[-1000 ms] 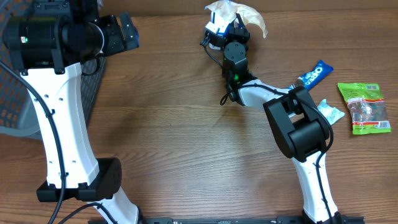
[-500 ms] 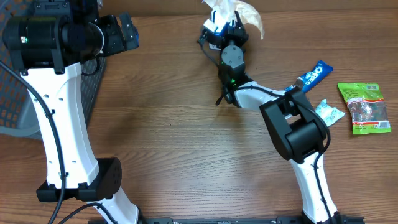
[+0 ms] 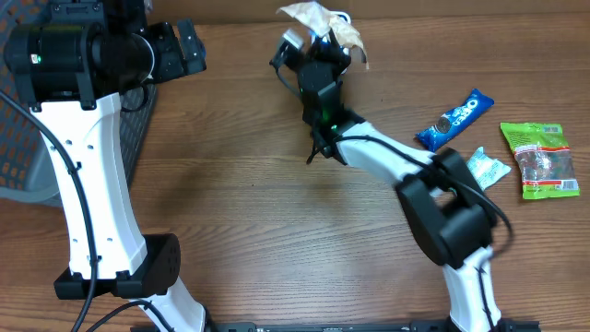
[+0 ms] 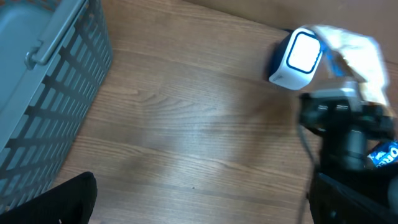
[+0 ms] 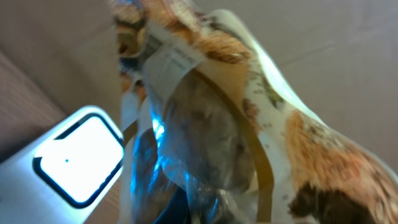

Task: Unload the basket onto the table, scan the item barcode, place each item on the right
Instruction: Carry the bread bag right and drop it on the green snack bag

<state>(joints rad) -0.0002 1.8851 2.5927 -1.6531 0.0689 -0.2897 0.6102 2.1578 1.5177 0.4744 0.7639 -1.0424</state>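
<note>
My right gripper swings to the right in the overhead view next and brings the snack bag (image 3: 318,17) down onto the green packet (image 3: 542,159), since the other packets lie there.
The item is a crinkly white and brown snack bag (image 3: 318,17), and my right gripper (image 3: 316,48) is shut on its lower end at the far middle of the table. The bag (image 5: 217,112) fills the right wrist view and hides my fingers there. The white barcode scanner (image 5: 78,155), its window lit, sits just left of and below the bag. In the left wrist view the scanner (image 4: 297,57) stands beside the bag (image 4: 359,53). My left gripper (image 4: 202,208) hangs open over bare wood at the far left, nothing between its fingers.
A grey slatted basket (image 3: 18,138) stands at the left edge of the table. A blue cookie packet (image 3: 454,118), a small teal and white packet (image 3: 487,166) and a green packet (image 3: 539,159) lie at the right.
My right gripper has carried the bag a little leftwards over the scanner. The left arm has not moved.
</note>
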